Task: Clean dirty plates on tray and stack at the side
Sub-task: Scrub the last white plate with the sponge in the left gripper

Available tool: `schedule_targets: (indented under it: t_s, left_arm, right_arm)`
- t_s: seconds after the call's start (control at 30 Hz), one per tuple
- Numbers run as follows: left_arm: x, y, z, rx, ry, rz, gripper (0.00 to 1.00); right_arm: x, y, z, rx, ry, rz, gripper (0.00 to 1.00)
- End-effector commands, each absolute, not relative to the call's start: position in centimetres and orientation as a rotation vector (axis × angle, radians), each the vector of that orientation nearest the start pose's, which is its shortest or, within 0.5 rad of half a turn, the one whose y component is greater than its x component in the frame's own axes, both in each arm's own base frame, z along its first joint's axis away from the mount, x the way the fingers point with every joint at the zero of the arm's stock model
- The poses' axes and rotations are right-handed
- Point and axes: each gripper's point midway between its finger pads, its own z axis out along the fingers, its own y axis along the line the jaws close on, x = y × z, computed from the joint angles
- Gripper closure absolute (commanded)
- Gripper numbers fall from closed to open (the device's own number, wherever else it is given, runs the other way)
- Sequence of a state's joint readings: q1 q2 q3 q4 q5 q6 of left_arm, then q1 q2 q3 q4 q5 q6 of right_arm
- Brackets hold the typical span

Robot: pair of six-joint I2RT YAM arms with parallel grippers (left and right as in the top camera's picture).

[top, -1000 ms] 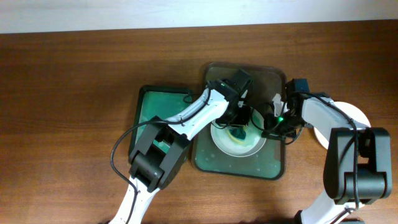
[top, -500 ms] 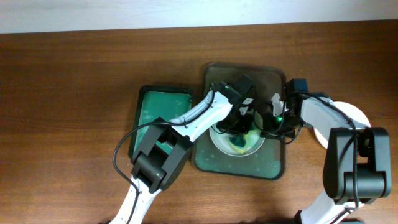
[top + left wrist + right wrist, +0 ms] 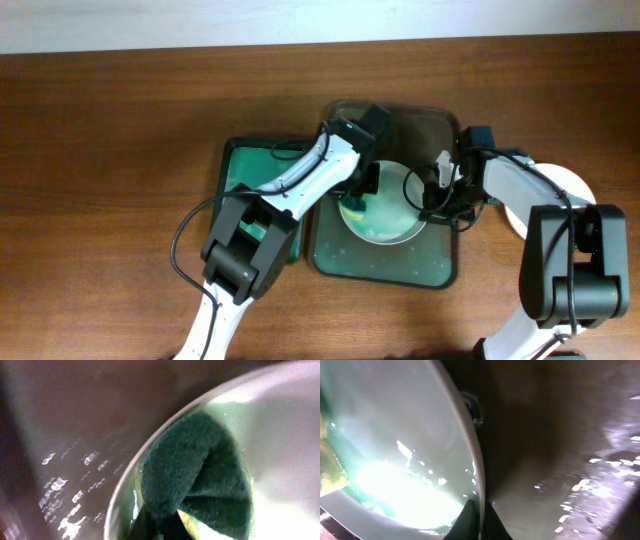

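The left gripper moves up off the plate, across and over the green container (image 3: 248, 166), to its left in the overhead view, and releases the sponge from above next.
A white plate (image 3: 392, 215) with faint teal smears lies on the dark tray (image 3: 425, 262). My left gripper (image 3: 358, 190) is shut on a dark green sponge (image 3: 192, 477) and presses it on the plate's left edge (image 3: 280, 450). My right gripper (image 3: 436, 203) is shut on the plate's right rim (image 3: 470, 460), one finger on each side. The plate's wet, green-tinted inside shows in the right wrist view (image 3: 385, 465). Another white plate (image 3: 565, 190) lies on the table at the right, mostly hidden by my right arm.
A smaller green rectangular container (image 3: 245, 175) stands left of the tray, partly under my left arm. The tray's wet floor shows in both wrist views (image 3: 65, 460) (image 3: 560, 435). Brown table top lies all around.
My left gripper has moved with the sponge from the plate's middle to its left edge. The right gripper has kept still.
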State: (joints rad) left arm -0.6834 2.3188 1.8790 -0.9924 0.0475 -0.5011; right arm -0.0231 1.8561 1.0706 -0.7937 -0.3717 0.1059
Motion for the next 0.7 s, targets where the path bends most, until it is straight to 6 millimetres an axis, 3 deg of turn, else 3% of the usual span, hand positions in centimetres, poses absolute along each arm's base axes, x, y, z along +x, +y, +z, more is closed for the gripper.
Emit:
schedule_targets:
  t_s: [0.0, 0.07, 0.17, 0.27, 0.37, 0.53, 0.67]
  left_arm:
    - [34.0, -37.0, 1.0, 0.431, 3.069, -0.649, 1.00]
    - [32.8, -39.2, 1.2, 0.496, 3.050, -0.747, 1.00]
    - [31.0, -40.8, 1.1, 0.609, 3.032, -0.773, 1.00]
    - [30.1, -41.5, 0.9, 0.674, 3.023, -0.769, 1.00]
    - [30.0, -40.9, 0.6, 0.664, 3.046, -0.736, 1.00]
    - [31.2, -35.1, -0.6, 0.545, 3.167, -0.436, 1.00]
    - [34.4, -28.6, -0.2, 0.334, 3.142, 0.004, 1.00]
  right_arm:
    - [30.7, 4.3, -0.6, 0.179, 3.134, 0.477, 0.96]
    - [30.7, 4.3, -0.6, 0.179, 3.134, 0.477, 0.96]
    - [30.7, 4.3, -0.6, 0.179, 3.134, 0.477, 0.96]
    - [30.7, 4.3, -0.6, 0.180, 3.135, 0.477, 0.96]
    - [30.7, 4.3, -0.6, 0.180, 3.135, 0.478, 0.96]
    - [30.5, 4.4, -0.6, 0.181, 3.139, 0.478, 0.96]
    - [30.5, 4.4, -0.6, 0.182, 3.142, 0.478, 0.96]
